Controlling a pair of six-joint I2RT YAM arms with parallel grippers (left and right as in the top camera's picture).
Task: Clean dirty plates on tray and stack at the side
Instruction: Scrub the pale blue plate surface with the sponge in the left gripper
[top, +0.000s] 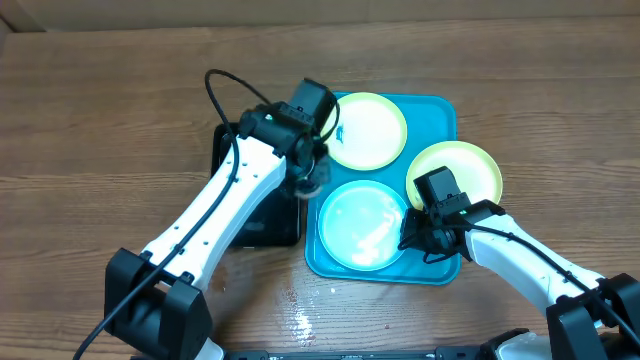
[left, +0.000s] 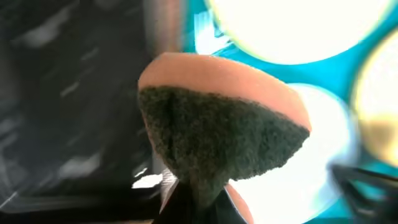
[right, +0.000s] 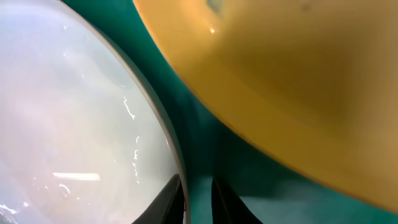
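Observation:
The black tray (left: 78, 118) is below my left gripper and to its left in the overhead view, so my left gripper should next move across and down there and release the sponge (left: 224, 124).
The turquoise tray (top: 440, 110) holds three plates, two with yellow-green rims. One plate (top: 365, 130) lies at the back, one (top: 360, 225) at the front, and one (top: 465, 165) leans over the right edge. My left gripper (top: 312, 172) hovers at the tray's left edge, shut on an orange sponge (left: 224, 124) whose dark green scouring face points at the camera. My right gripper (top: 415, 235) is at the front plate's right rim. In the right wrist view its fingers (right: 168, 199) are shut on that rim, with the right edge's plate (right: 298, 81) close above.
A black tray (top: 262, 215) lies left of the turquoise one, partly under my left arm. Water drops (top: 300, 315) glisten on the wooden table near the front edge. The left arm's cable (top: 215, 85) loops over the back left.

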